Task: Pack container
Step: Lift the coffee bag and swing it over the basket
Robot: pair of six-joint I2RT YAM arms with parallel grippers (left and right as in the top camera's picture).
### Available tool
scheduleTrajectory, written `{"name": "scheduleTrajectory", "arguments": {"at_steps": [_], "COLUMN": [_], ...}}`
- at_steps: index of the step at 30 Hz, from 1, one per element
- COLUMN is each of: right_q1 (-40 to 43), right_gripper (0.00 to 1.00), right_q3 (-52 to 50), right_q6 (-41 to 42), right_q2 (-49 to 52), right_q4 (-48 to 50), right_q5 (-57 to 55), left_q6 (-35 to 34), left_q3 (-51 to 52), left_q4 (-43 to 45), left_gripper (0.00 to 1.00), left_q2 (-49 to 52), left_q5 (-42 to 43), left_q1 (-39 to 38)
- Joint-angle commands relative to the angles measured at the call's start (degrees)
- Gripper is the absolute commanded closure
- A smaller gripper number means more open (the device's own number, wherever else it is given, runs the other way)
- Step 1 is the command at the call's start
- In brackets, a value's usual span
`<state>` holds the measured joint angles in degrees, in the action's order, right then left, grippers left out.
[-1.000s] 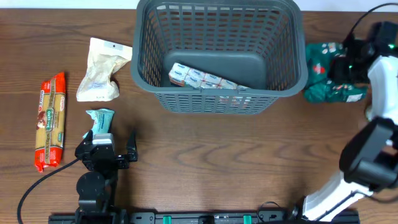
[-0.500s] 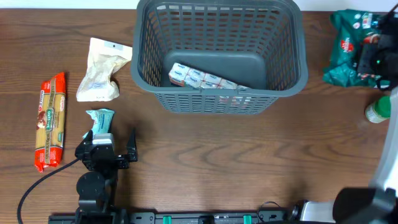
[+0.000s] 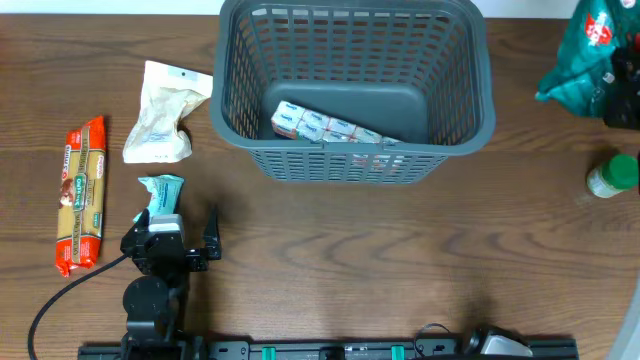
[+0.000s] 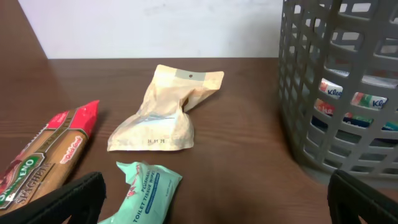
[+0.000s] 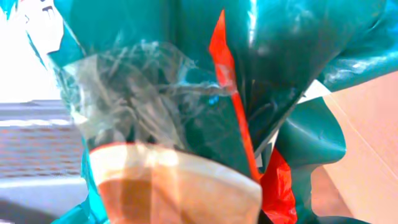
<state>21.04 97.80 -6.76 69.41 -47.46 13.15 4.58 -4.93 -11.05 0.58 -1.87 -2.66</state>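
Note:
The green foil bag (image 3: 585, 55) should go left in the overhead view to the basket's clear end (image 3: 416, 108) next. My right gripper should then lower it beside the tissues and let it go.
The dark grey basket (image 3: 482, 100) stands at the back middle of the table and holds a pack of tissues (image 3: 325, 127); it also shows in the left wrist view (image 4: 311, 93). My right gripper (image 3: 618, 88) is at the far right edge, shut on a green foil bag (image 3: 585, 55) held above the table. The bag (image 5: 280, 74) fills the right wrist view and hides the fingers. My left gripper (image 3: 170, 245) is open and empty near the front left (image 4: 211, 211), just in front of a teal wipes packet (image 3: 160, 192) (image 4: 146, 193).
A beige pouch (image 3: 165, 110) (image 4: 165, 112) lies left of the basket. A red spaghetti packet (image 3: 82, 195) (image 4: 43, 155) lies at the far left. A green-lidded bottle (image 3: 612, 175) stands at the right edge.
My right gripper has lifted the green bag off the table and carried it up and toward the far right corner, uncovering the green-lidded bottle. The left arm has not moved.

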Motion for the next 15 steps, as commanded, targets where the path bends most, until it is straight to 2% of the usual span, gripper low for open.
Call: {"name": "scheduleTrajectory", "arguments": {"at_steps": [1, 6, 11, 15], "right_q1": [-0.5, -2.6, -9.33, -16.39], "right_gripper": [0.98, 0.98, 0.98, 0.98], "right_q3": [2.71, 2.71, 2.71, 2.71], "right_q6": [0.63, -3.02, -5.77, -5.75], "right_q2": [-1.64, -1.57, -1.57, -1.36], "right_q4": [2.25, 2.36, 2.36, 2.54], "right_q5": [12.13, 23.37, 22.86, 15.89], "left_q6": [0.74, 0.76, 0.76, 0.76], "left_q3": [1.57, 1.57, 1.57, 1.57], "left_q4": [-0.31, -0.31, -0.31, -0.31], "left_gripper": [0.01, 0.01, 0.01, 0.01], "left_q2": [-0.35, -0.35, -0.35, -0.35], "left_q5": [-0.04, -0.04, -0.04, -0.04], "left_q1": [0.24, 0.24, 0.24, 0.24]}}
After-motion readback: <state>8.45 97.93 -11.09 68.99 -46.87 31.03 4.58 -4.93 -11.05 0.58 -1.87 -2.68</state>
